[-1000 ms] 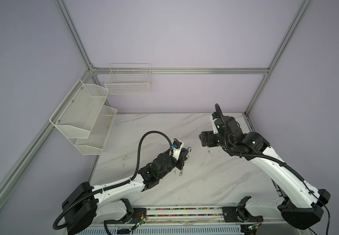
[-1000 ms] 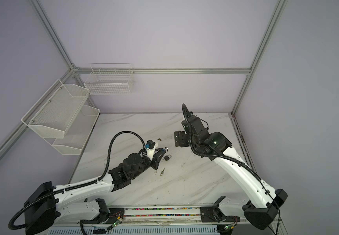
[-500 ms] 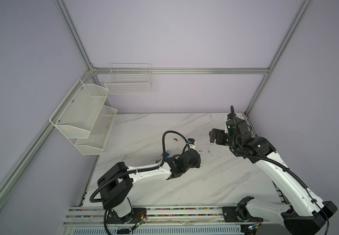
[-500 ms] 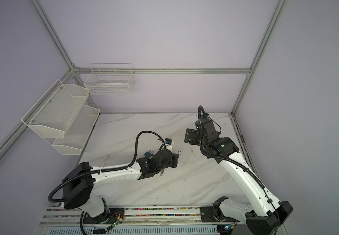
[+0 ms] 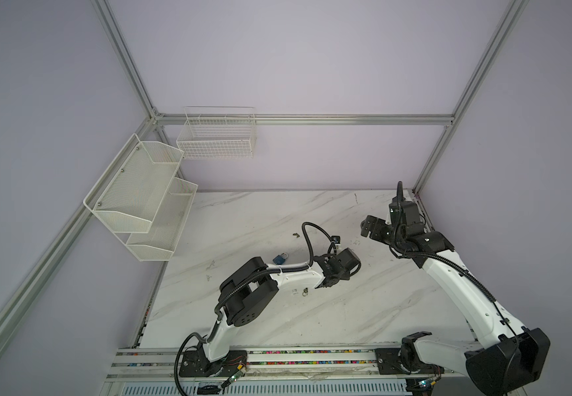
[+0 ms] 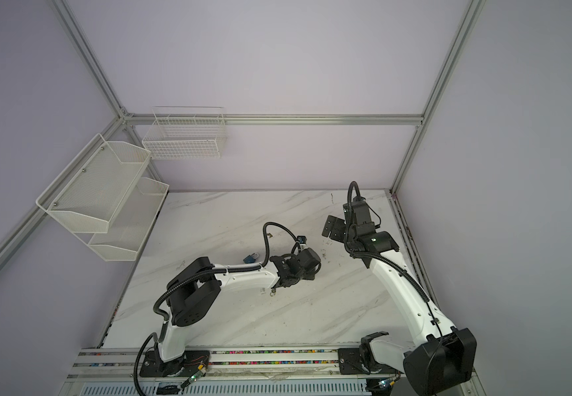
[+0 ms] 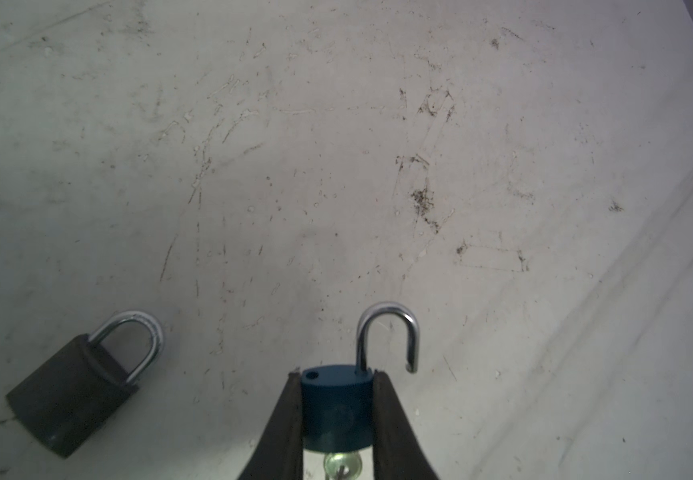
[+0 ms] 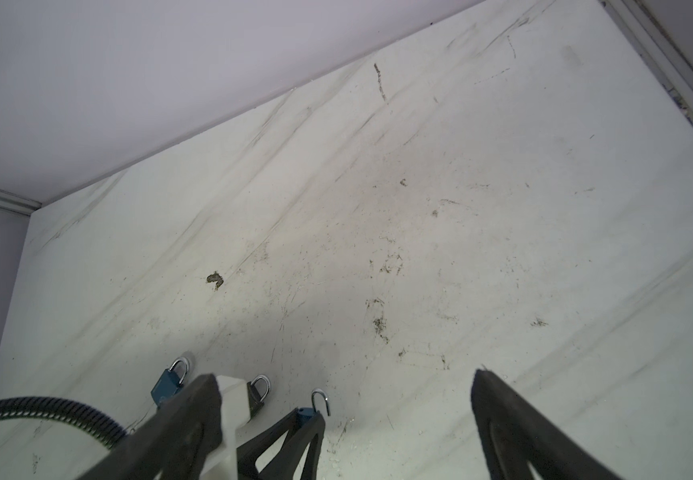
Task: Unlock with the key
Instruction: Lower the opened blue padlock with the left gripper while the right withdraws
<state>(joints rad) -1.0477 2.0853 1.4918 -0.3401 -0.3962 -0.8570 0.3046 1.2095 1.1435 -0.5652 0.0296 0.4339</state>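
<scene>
My left gripper moves down to the bare marble beside the dark padlock next and releases the blue padlock, since that spot lies just below the fingertips.
My left gripper (image 7: 336, 374) is shut on the sides of a small blue padlock (image 7: 336, 409) just above the marble table (image 7: 336, 166). Its silver shackle (image 7: 390, 328) stands open, with one end free of the body. A silver key (image 7: 342, 463) sits in the keyhole at the padlock's base. In the right wrist view the same held padlock (image 8: 304, 413) shows between the left fingers. My right gripper (image 8: 344, 374) is open wide and empty, hanging above the table to the right of the left gripper; in both top views its fingers (image 5: 367, 228) (image 6: 330, 228) point left.
A dark padlock (image 7: 74, 399) (image 8: 256, 395) lies shut on the table beside the held one. A second blue padlock (image 5: 280, 258) (image 6: 251, 257) lies behind the left forearm. A loose key (image 5: 305, 292) (image 6: 273, 291) lies in front of that arm. White baskets (image 5: 140, 199) hang on the left wall.
The left arm has come down and swung its gripper to the right with the blue padlock. The right arm has drawn back to the right and its jaws have opened wider.
</scene>
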